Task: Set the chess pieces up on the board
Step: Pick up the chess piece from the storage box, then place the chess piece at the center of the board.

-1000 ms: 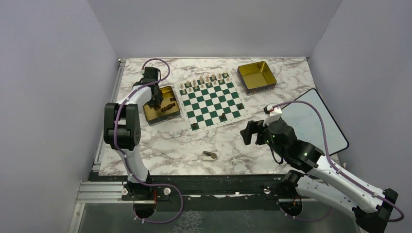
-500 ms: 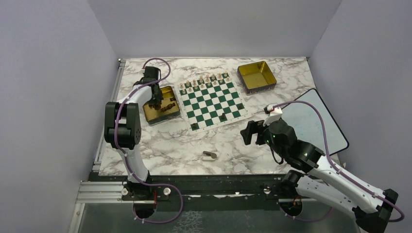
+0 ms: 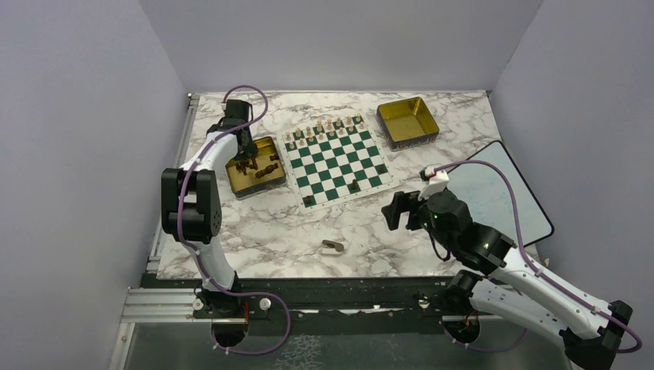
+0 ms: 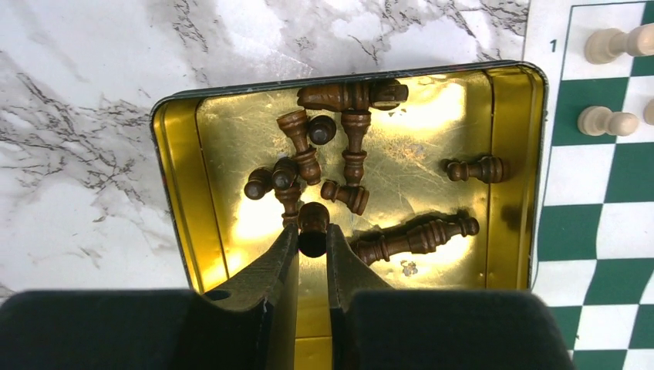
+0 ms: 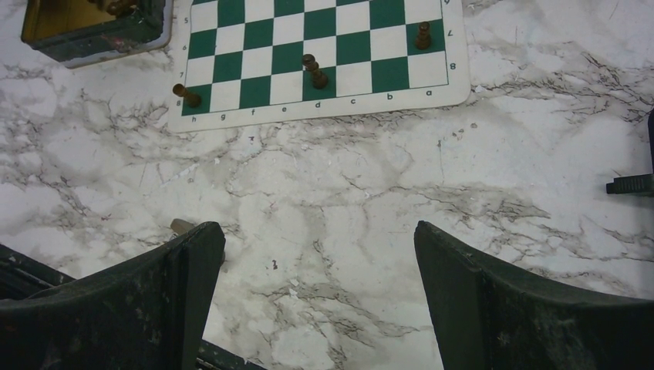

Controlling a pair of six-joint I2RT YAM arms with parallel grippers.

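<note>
My left gripper swings back and to the right in the top view next, lowers and releases there, as there is bare marble by the board's near edge (image 3: 352, 217).
My left gripper (image 4: 312, 231) is shut on a dark brown chess piece (image 4: 313, 222) and holds it over the gold tin (image 4: 176, 193), where several more dark pieces (image 4: 351, 154) lie. In the top view this gripper (image 3: 244, 151) is above that tin (image 3: 236, 182), left of the green and white board (image 3: 333, 158). Three dark pieces (image 5: 187, 95) (image 5: 315, 72) (image 5: 422, 35) stand near the board's (image 5: 324, 23) near edge. My right gripper (image 3: 395, 210) is open and empty over bare marble (image 5: 318, 239), near the board's near right corner.
Cream pieces (image 3: 328, 127) fill the board's far rows. A second gold tin (image 3: 407, 121) stands at the back right, showing nothing inside. A small pale object (image 3: 332, 247) lies on the marble near the front. A dark-framed flat panel (image 3: 501, 193) lies at the right.
My left gripper has pulled up and slightly back from the tin with a dark piece between its fingers. The right arm has not moved.
</note>
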